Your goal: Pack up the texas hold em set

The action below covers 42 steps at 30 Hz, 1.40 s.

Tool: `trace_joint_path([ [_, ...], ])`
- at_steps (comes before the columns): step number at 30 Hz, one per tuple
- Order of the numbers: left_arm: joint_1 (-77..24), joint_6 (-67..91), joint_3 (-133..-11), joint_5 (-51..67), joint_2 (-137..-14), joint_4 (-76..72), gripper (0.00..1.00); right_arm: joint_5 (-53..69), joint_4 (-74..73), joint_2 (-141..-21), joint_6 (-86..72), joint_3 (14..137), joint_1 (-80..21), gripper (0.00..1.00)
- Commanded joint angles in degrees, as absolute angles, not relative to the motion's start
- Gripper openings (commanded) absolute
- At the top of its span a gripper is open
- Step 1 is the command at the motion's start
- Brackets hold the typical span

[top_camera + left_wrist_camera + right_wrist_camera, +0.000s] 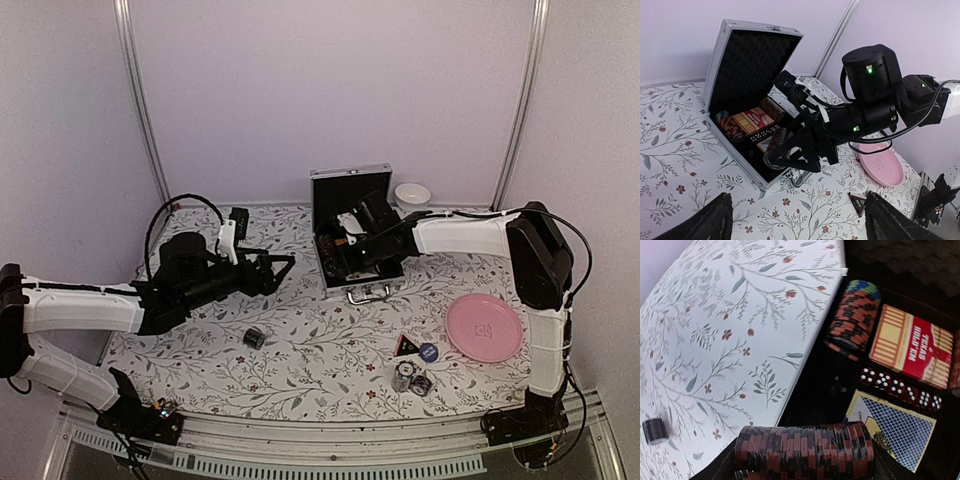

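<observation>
I need to turn my right gripper next and lower it into the empty strip [814,401] between the case's side and the blue-backed deck [895,427], since the chip stack is crooked to the strip.
The silver case [372,283] stands open on the table, its black-lined lid [752,60] upright. Inside lie a chip stack [852,315], a red card deck [912,345], a row of dice [900,387] and a blue-backed deck [895,427]. My right gripper [805,462] is shut on a long red-and-black chip stack [805,447] just above the case's front left part. My left gripper [285,265] hangs open and empty left of the case. A short chip stack [255,338], a black triangle [406,346], a blue disc [428,352] and two chip stacks [410,380] lie on the cloth.
A pink plate [483,326] sits at the right, near the triangle. A white bowl [412,194] stands behind the case by the back wall. The case handle [368,293] points towards the arms. Metal frame posts rise at both back corners.
</observation>
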State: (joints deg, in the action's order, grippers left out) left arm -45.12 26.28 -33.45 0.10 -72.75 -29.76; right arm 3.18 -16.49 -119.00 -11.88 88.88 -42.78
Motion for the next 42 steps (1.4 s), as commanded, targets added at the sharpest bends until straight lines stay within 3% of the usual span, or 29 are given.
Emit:
trace_joint_path([
  [1,-44.34,26.46,-32.17,3.54,-72.6,-30.6,0.92,13.7,-13.98,-119.21,6.03,91.71,-41.15,0.53],
  [5,-44.32,26.67,-31.92,3.63,-72.38,-30.4,0.91,19.29,-17.26,-120.23,12.97,93.39,-39.53,0.55],
  [15,-44.35,27.46,-32.0,2.68,-73.6,-29.93,0.89,19.17,-24.17,-126.03,23.0,99.47,-38.54,0.56],
  [36,-44.45,27.26,-34.67,3.56,-78.37,-30.87,0.88,18.13,-29.17,-131.89,27.8,106.17,-38.12,0.61],
  [42,-44.45,27.29,-34.63,3.74,-78.34,-30.94,0.88,20.26,-29.18,-131.37,28.04,106.25,-37.71,0.68],
])
